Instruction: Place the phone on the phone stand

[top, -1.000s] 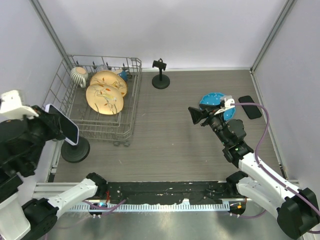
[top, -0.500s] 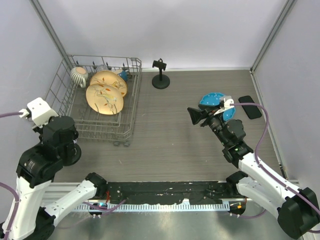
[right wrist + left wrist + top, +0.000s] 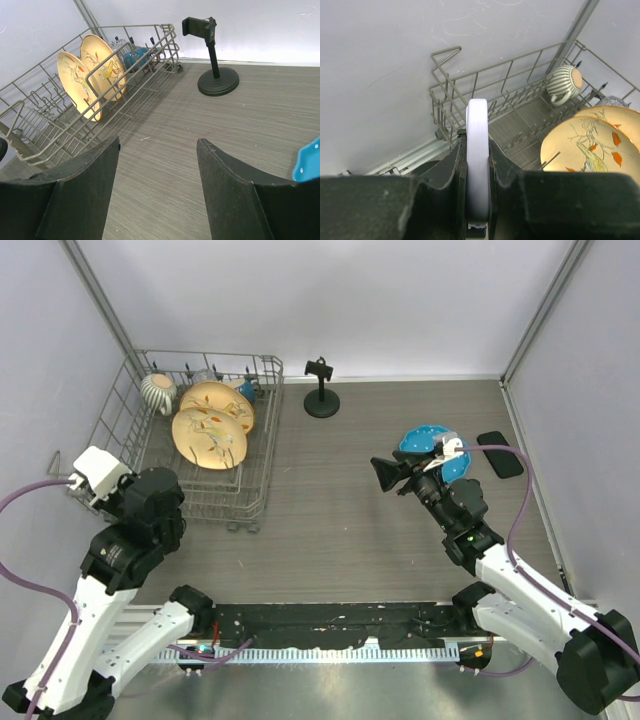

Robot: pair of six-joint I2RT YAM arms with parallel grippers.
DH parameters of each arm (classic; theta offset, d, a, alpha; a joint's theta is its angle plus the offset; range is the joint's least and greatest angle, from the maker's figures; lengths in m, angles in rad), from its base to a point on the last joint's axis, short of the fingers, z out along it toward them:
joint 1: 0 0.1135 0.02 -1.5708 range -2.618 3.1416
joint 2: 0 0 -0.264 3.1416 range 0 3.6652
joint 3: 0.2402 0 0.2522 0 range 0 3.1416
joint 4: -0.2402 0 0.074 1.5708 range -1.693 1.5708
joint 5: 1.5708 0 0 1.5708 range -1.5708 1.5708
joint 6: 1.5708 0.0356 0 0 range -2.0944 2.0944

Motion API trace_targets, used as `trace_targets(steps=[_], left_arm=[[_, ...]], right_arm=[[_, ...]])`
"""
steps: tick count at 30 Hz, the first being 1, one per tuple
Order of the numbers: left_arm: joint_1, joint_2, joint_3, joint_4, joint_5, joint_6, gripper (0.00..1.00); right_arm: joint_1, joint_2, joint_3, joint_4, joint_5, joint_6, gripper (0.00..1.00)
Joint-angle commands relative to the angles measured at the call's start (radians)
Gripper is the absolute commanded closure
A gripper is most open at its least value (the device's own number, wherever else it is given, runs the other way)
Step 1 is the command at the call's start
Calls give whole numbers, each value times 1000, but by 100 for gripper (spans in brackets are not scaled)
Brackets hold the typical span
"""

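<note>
The lavender phone will be released once my left gripper moves back and down, because the black phone stand carried along with it is still up in the air and needs to be set on the table (image 3: 162, 578) first.
A lavender phone (image 3: 478, 130) stands edge-on between the fingers of my left gripper (image 3: 477, 142), which is shut on it. In the top view the left wrist (image 3: 150, 505) sits by the dish rack's near left corner and hides the phone and the gripper. A black phone stand (image 3: 320, 390) stands at the back centre and also shows in the right wrist view (image 3: 212, 55). My right gripper (image 3: 385, 472) is open and empty above the table's middle right, its black fingers (image 3: 80, 190) spread wide. A black phone (image 3: 500, 455) lies flat at the far right.
A wire dish rack (image 3: 255, 455) on the left holds two orange plates (image 3: 210, 425) and a striped cup (image 3: 157, 392). It also shows in the left wrist view (image 3: 470, 85). A blue plate (image 3: 425, 440) lies behind the right gripper. Walls stand close on the left and right.
My left arm has swung down and to the right beside the rack, covering the lavender phone and the round black base seen earlier. The right gripper has shifted slightly left.
</note>
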Motion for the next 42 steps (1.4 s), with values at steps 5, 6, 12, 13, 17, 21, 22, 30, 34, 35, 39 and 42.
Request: trace_targets(steps=[5, 6, 12, 13, 17, 21, 22, 30, 34, 35, 39, 42], left_arm=[[70, -13, 25, -226, -126, -320, 100], [72, -28, 18, -232, -128, -320, 99], [72, -157, -81, -186, -145, -314, 99], [72, -166, -102, -183, -146, -313, 99], [73, -194, -131, -282, -161, -433, 99], [73, -236, -151, -399, -172, -553, 99], [72, -247, -162, -404, -172, -566, 99], [70, -402, -257, -343, -184, -532, 100], [72, -456, -295, -197, -186, -383, 99], [72, -459, -300, -195, -186, -381, 99], [72, -474, -308, -206, -190, -381, 100], [72, -467, -299, -204, -189, -370, 88]], right_arm=[[17, 5, 10, 37, 22, -15, 32], [19, 10, 7, 41, 20, -16, 32], [35, 22, 10, 49, 13, -15, 32], [37, 25, 11, 49, 13, -15, 31], [42, 31, 11, 51, 16, -19, 31], [52, 36, 10, 58, 14, -19, 32], [54, 36, 10, 58, 14, -19, 31], [54, 37, 4, 70, 2, -7, 31], [54, 48, 4, 77, 2, -7, 31], [54, 48, 4, 77, 0, -7, 32], [54, 53, 4, 75, 2, -7, 31], [54, 54, 4, 77, 2, -7, 32]])
